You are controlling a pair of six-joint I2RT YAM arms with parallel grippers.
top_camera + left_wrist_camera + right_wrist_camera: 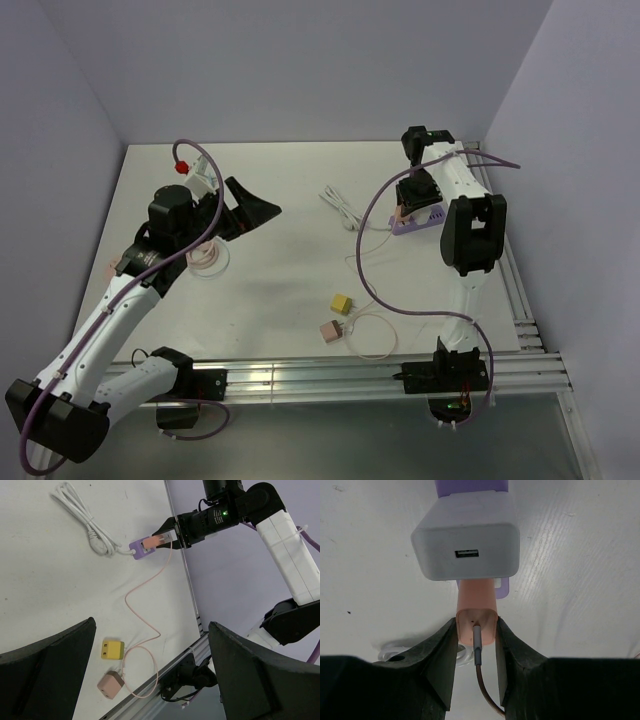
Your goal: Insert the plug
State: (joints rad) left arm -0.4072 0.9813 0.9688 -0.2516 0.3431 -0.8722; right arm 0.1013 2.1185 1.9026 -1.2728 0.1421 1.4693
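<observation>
My right gripper presses the pink plug [476, 607] down into the purple power strip's end [503, 588] beside the white charger next and releases, since its long pink side still shows.
My right gripper [476, 630] is shut on the pink plug [476, 607], one finger on each side. A thin cable trails from the plug's back. The plug's front end meets the purple power strip [503, 587], just below a white USB charger [466, 540] that sits in the strip. How deep the plug sits is hidden. From above, the right gripper [413, 200] stands over the purple strip [420, 223] at the back right. My left gripper [248, 213] hangs open above the table's left side, holding nothing. The left wrist view shows the plug [152, 541] at the strip [136, 550].
A coiled white cord [342, 208] runs left from the strip. A yellow adapter [342, 303] and a pink adapter [331, 331] lie near the front edge, with the thin pink cable [372, 335] looping beside them. A metal rail [320, 375] borders the near edge.
</observation>
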